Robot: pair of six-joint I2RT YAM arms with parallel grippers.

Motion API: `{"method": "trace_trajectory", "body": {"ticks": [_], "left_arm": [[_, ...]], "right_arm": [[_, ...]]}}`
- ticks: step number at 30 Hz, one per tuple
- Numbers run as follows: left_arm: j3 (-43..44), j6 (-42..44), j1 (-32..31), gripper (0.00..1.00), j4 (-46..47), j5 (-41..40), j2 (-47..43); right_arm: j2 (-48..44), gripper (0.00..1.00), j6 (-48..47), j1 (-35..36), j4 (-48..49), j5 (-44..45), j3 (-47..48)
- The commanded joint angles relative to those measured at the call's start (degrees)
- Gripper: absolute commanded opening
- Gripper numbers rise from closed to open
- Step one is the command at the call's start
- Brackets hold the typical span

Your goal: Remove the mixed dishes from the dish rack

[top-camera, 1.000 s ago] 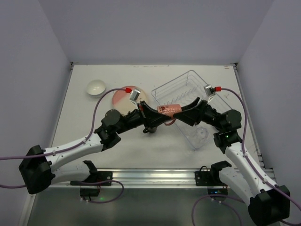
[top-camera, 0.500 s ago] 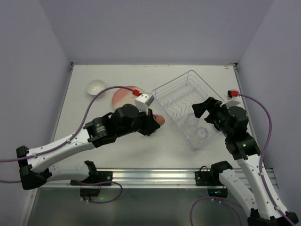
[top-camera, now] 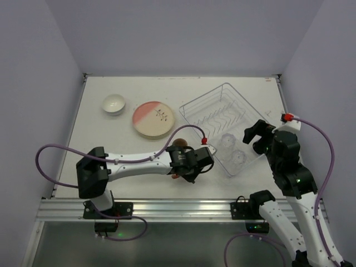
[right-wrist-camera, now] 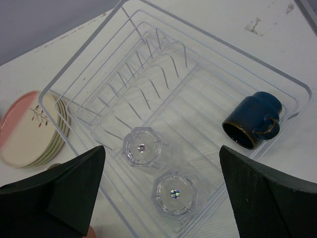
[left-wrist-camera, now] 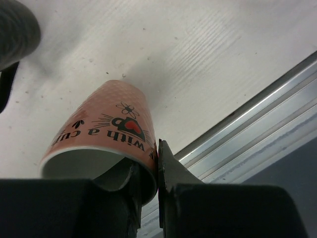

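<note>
I will next lower the bottom of the salmon cup onto the table with my left gripper, moving slightly toward the dish rack (top-camera: pixel 203 95), because the cup still hangs tilted.
My left gripper (left-wrist-camera: pixel 153 161) is shut on the rim of the salmon cup (left-wrist-camera: pixel 104 129), one finger inside and one outside. It holds the cup tilted, low over the table by the front rail; in the top view this gripper (top-camera: pixel 186 164) is near the front centre. The right gripper (right-wrist-camera: pixel 161 147) hangs open and empty above the dish rack (right-wrist-camera: pixel 163 74); from above, this gripper (top-camera: pixel 257 138) is over the rack's (top-camera: pixel 203 95) right side. In the rack two clear glasses (right-wrist-camera: pixel 142 147) (right-wrist-camera: pixel 174 192) stand upside down and a dark blue cup (right-wrist-camera: pixel 255 119) lies on its side.
A stack of plates (top-camera: pixel 153 119) sits left of the rack, with a small white bowl (top-camera: pixel 113 103) farther left. A dark cup, brown inside (top-camera: pixel 179 146), stands on the table just behind my left gripper. The metal rail (left-wrist-camera: pixel 257 114) runs along the table's front edge.
My right gripper let go of the salmon cup, opened wide and drew back to the right. The left arm carried the cup away from the rack toward the table's front edge.
</note>
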Motion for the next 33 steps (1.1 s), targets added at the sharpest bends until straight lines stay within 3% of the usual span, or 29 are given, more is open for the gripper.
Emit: {"method": "trace_trajectory", "body": {"ticks": [1, 7, 10, 12, 13, 14, 20, 24, 27, 32, 33], "left_arm": [[1.86, 4.99, 1.62, 0.00, 1.91, 4.95, 3.88], [5.37, 7.72, 2.24, 0.00, -1.67, 5.66, 10.30], [5.28, 8.51, 2.94, 0.09, -2.12, 5.75, 11.10], [4.67, 8.60, 3.82, 0.16, -1.42, 6.01, 11.02], [4.58, 8.60, 4.00, 0.21, -1.33, 6.10, 11.10], [5.01, 8.60, 4.17, 0.33, -1.41, 5.93, 11.10], [8.27, 8.78, 4.09, 0.61, -2.99, 2.33, 9.35], [9.76, 9.04, 4.09, 0.80, -1.86, 0.13, 3.83], [9.42, 9.66, 4.26, 1.00, 0.16, 0.04, -0.74], [5.56, 9.57, 4.88, 1.00, 2.54, -2.23, -9.18], [4.76, 8.35, 5.23, 1.00, 2.28, -3.38, -12.68]], "right_arm": [[-0.21, 0.99, -1.20, -0.06, -1.86, 3.05, 1.53], [0.49, 0.99, -2.08, -0.06, -1.86, 3.22, 0.91], [0.67, 0.99, -1.99, -0.15, -1.78, 2.87, 0.82], [0.67, 0.99, -1.99, -0.06, -1.25, 2.70, 0.47], [0.84, 0.99, -2.08, -0.15, -1.07, 2.61, 0.12], [0.93, 0.99, -2.08, -0.15, -1.16, 2.52, 0.12], [2.16, 0.99, -1.55, -0.15, -0.99, 2.26, 0.03], [4.09, 0.99, 0.11, -0.15, -0.64, 2.87, -0.32], [6.98, 0.99, 2.39, -0.41, 0.24, 4.10, -1.02], [13.84, 0.99, 8.45, -3.30, 1.38, 9.90, -1.20], [14.63, 0.99, 8.47, -4.88, 2.87, 7.12, -2.07]]}}
